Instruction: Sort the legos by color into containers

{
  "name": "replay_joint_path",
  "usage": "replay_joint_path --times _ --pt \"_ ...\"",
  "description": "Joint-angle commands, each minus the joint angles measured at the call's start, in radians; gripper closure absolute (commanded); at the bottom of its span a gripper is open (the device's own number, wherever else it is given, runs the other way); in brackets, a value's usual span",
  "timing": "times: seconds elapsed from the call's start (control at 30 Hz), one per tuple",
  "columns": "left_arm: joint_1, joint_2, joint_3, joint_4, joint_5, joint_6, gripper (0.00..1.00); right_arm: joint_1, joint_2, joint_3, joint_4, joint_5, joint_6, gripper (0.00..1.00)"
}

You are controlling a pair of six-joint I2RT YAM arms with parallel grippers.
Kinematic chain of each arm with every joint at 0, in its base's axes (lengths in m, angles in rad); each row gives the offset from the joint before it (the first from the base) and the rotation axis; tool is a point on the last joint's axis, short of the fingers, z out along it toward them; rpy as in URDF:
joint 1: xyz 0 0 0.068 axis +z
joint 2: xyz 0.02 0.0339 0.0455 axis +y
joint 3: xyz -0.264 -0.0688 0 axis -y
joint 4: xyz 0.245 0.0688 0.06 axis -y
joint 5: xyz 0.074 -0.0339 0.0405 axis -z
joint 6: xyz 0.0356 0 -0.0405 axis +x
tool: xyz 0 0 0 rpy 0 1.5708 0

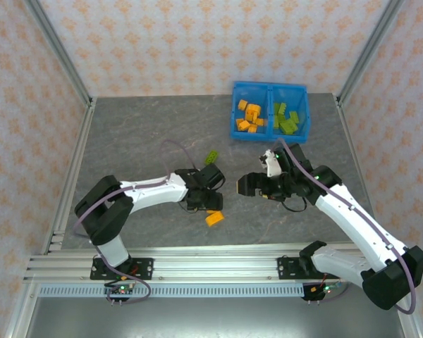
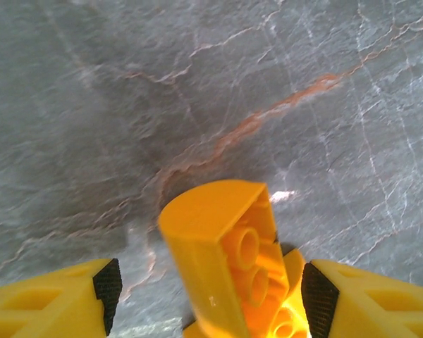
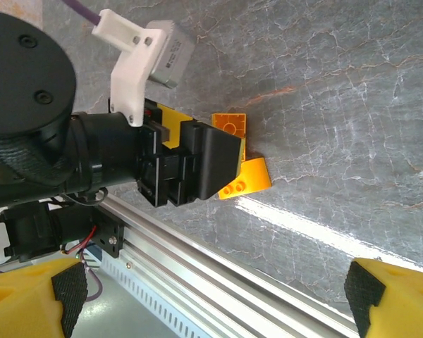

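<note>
My left gripper is slightly too high and needs to lower a little first to get its fingers onto the orange lego's smooth and hollow sides, since the lego already stands below, between them.
My left gripper (image 1: 211, 203) (image 2: 213, 294) hangs low over the table with its jaws apart around an orange lego (image 2: 218, 246) that stands on the table. The right pad (image 2: 319, 299) is close against it; the left pad (image 2: 107, 287) is clear of it. From the right wrist I see two orange legos there, one (image 3: 229, 127) showing its hollow underside and one its studs (image 3: 248, 179), beside the left gripper's black fingers (image 3: 215, 158). My right gripper (image 1: 244, 186) (image 3: 213, 299) is open with nothing in it, facing the left one. The blue bin (image 1: 268, 135) holds orange legos (image 1: 249, 116) on the left and green legos (image 1: 285, 118) on the right.
A loose green lego (image 1: 212, 156) lies on the grey table just beyond the left gripper. The aluminium rail (image 1: 218, 266) (image 3: 218, 253) runs along the near edge, close to the orange legos. Frame posts and patterned walls close in the sides and back.
</note>
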Motion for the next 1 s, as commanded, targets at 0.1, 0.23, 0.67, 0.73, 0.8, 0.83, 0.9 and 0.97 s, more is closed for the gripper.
replay_joint_path --times 0.1,0.23,0.67,0.73,0.8,0.83,0.9,0.97 --pt "-0.005 0.085 0.017 0.065 0.054 -0.022 0.43 -0.003 -0.023 -0.014 -0.017 0.046 -0.005 0.05" --pt "-0.005 0.086 0.006 0.06 0.039 -0.026 0.55 -0.002 -0.026 -0.017 -0.014 0.059 -0.001 0.05" --pt "-0.005 0.015 0.052 0.065 0.082 -0.005 0.72 -0.003 -0.022 -0.003 -0.003 0.044 0.018 0.06" --pt "-0.005 -0.007 0.087 0.047 0.069 0.011 0.72 -0.002 -0.035 0.005 0.008 0.062 0.033 0.06" --pt "-0.006 -0.027 0.128 0.029 0.037 0.033 0.72 -0.002 -0.052 0.011 0.026 0.092 0.049 0.06" --pt "-0.005 -0.032 0.15 0.026 0.019 0.047 0.72 -0.003 -0.062 0.012 0.036 0.123 0.062 0.06" --pt "-0.006 -0.025 0.203 0.031 -0.008 0.072 0.72 -0.003 -0.082 0.012 0.061 0.18 0.087 0.05" --pt "-0.005 0.004 0.274 0.037 -0.036 0.107 0.72 -0.002 -0.099 0.009 0.088 0.247 0.113 0.04"
